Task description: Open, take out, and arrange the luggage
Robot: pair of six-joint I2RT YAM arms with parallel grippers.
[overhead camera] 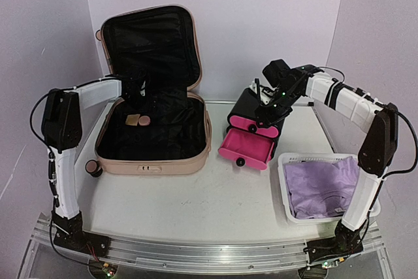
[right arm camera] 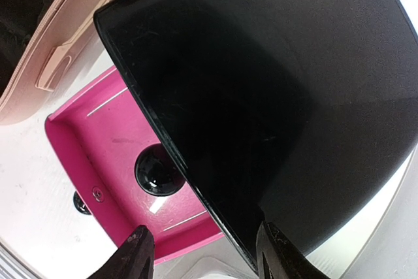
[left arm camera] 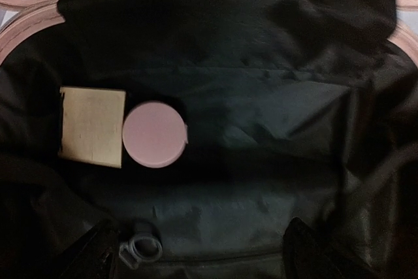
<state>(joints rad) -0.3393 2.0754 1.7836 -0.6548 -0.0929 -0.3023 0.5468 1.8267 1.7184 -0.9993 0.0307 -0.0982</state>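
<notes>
My left gripper lowers its open fingers, spread wider than the compact, around its sides next, one beside the tan pad, since the round pink compact point(overhead camera: 145, 121) point(left arm camera: 155, 134) lies below.
The pale pink luggage point(overhead camera: 151, 161) stands open at the left, its lid point(overhead camera: 151, 14) upright and the black lining showing. A tan square pad point(left arm camera: 91, 126) and a round pink compact point(left arm camera: 155, 134) lie side by side on the lining; both also show in the top view, the pad point(overhead camera: 132, 120) and the compact point(overhead camera: 145, 121). My left gripper point(overhead camera: 136, 93) hovers over the back of the luggage's base, open and empty, its fingertips point(left arm camera: 98, 253) wide apart. My right gripper point(overhead camera: 271, 106) is open over the black drawer box point(overhead camera: 251, 110), its fingers point(right arm camera: 134, 256) straddling the box's top edge.
The box's lower pink drawer point(overhead camera: 247, 148) is pulled out, with a black knob point(right arm camera: 157, 171) on its front. A white perforated basket point(overhead camera: 287, 210) holding lavender cloth point(overhead camera: 324, 184) stands at the front right. A zipper ring point(left arm camera: 140, 249) lies on the lining. A luggage wheel point(overhead camera: 95, 168) sticks out at the left.
</notes>
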